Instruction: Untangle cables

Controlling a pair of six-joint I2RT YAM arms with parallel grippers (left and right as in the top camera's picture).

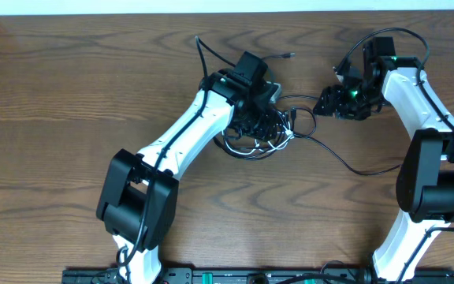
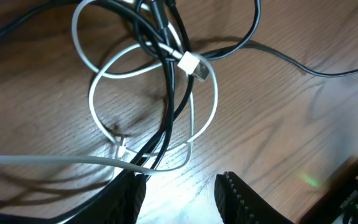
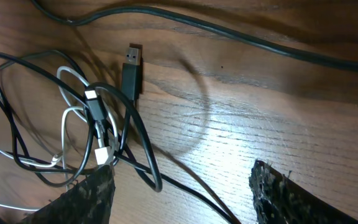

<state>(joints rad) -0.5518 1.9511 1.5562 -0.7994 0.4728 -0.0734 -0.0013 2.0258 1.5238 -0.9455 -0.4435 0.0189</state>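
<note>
My left gripper moves down onto the white cable's loop beside the white plug (image 2: 193,65) next, with its fingers open around the loop.
A tangle of thin black cables (image 1: 260,140) and one white cable (image 2: 107,68) lies mid-table. In the left wrist view the white cable loops round black ones, and a white plug (image 2: 193,65) sits on top. My left gripper (image 2: 179,196) is open, well above the tangle, with bare wood between its fingers. My right gripper (image 3: 182,193) is open to the right of the tangle (image 3: 98,134); a black cable runs between its fingers. A black USB plug (image 3: 131,67) lies on the wood. One black cable trails right (image 1: 353,166).
The wooden table (image 1: 53,118) fills the view. Thick black arm wires (image 1: 404,35) curl above the right arm. Another black cord end (image 1: 286,56) lies beyond the left gripper. A dark rail (image 1: 235,276) runs along the front edge.
</note>
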